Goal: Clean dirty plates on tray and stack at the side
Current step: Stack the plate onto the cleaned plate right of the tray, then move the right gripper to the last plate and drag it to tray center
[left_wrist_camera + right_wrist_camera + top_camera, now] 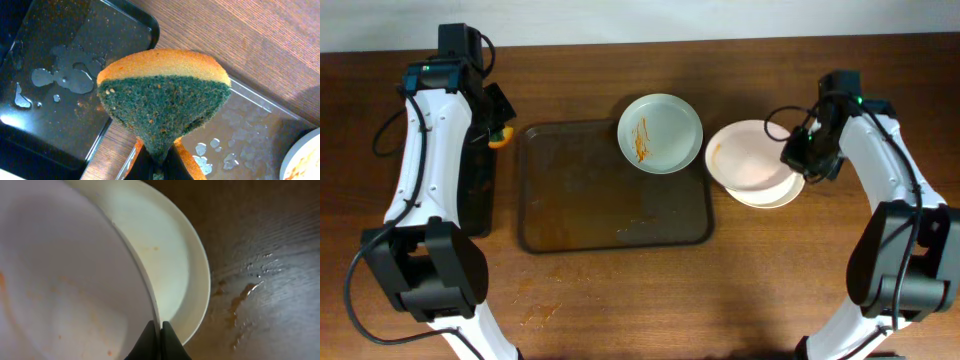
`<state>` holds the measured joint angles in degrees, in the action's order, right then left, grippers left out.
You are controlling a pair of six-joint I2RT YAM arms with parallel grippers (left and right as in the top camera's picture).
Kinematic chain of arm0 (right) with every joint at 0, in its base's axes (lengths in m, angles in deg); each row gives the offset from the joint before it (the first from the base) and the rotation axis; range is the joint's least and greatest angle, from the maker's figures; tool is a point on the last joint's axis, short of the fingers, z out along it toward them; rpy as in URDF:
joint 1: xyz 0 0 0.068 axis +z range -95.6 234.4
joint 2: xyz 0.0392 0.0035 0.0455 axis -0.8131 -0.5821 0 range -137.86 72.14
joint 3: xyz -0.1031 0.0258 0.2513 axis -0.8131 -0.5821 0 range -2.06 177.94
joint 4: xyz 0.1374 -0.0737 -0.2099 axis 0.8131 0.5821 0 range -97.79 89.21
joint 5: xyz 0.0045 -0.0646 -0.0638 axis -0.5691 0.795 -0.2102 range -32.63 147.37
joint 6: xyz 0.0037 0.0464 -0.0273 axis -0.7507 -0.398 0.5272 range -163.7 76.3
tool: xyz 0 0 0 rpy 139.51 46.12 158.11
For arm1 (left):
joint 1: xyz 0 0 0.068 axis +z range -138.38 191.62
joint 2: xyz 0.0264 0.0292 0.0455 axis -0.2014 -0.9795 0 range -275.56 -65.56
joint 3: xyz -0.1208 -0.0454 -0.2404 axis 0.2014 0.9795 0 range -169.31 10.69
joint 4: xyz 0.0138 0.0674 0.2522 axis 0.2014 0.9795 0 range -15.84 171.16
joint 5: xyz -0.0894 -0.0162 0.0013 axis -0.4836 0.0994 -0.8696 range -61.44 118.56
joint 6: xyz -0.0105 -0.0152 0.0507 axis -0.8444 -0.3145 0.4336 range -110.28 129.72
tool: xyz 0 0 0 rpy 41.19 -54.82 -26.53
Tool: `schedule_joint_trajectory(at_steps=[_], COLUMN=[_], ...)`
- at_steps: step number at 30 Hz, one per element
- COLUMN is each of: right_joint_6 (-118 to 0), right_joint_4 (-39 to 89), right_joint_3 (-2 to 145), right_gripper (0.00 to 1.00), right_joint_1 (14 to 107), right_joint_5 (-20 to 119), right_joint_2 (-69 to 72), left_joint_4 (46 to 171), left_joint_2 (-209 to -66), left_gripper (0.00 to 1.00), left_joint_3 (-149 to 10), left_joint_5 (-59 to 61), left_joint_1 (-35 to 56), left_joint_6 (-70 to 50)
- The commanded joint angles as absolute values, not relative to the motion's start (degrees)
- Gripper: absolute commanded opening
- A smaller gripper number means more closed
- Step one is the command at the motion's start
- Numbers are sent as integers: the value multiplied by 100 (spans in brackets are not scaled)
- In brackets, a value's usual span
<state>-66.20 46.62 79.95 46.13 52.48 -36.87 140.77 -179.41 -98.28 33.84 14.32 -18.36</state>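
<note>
The held plate still hangs tilted, so my right gripper must next lower it onto the lower white plate [162,250] beneath its fingers and release it.
A faintly bluish plate [660,133] with an orange sauce streak sits on the far right corner of the large brown tray [570,200]. Right of the tray, my right gripper [799,160] is shut on the rim of a white plate [745,155] with faint orange smears, held tilted over another white plate [775,196] on the table. The right wrist view shows the jaws [159,339] pinching the upper plate [65,280] above the lower plate [172,260]. My left gripper [160,167] is shut on an orange-and-green sponge [165,100], which also shows in the overhead view [500,137], left of the tray.
A narrow black tray [480,190] with water drops [65,80] lies left of the large tray [250,135]. The large tray is wet. Wet orange smears [240,300] mark the wood table beside the plates on the right.
</note>
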Motion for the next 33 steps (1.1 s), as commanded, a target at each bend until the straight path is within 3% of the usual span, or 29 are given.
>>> schedule_joint_trajectory(at_steps=[1,8,9,12,17,20,26,33], right_joint_6=[-6666,-6703,-6705,-6707,-6707,-7116,-8576,-9269], right_joint_4=[4478,4470,4542,4704,5302,4491,3755,3560], right_joint_3=[7742,7744,7744,7796,8817,9077,9075,9075], right_gripper=[4,5,8,37,40,41,49,49], right_joint_1=[4456,4307,4307,4309,4676,5673,7214,7666], right_joint_5=[5204,5231,5322,5480,4918,4153,5499,5799], right_joint_2=[-3720,-3720,-3720,-3720,-3718,-3740,-4398,-5106], left_joint_4=[14060,14062,14062,14062,14060,14064,14062,14064], left_joint_2=[-17906,-17906,-17906,-17906,-17906,-17906,-17906,-17906], left_gripper=[0,1,1,1,1,1,0,1], left_joint_3=[-9795,-9795,-9795,-9795,-9795,-9795,-9795,-9795], left_joint_5=[3349,3391,3391,3393,3393,3439,3495,3648], left_joint_1=[1440,1440,1440,1440,1440,1440,1440,1440], left_joint_6=[-1757,-1757,-1757,-1757,-1757,-1757,-1757,-1757])
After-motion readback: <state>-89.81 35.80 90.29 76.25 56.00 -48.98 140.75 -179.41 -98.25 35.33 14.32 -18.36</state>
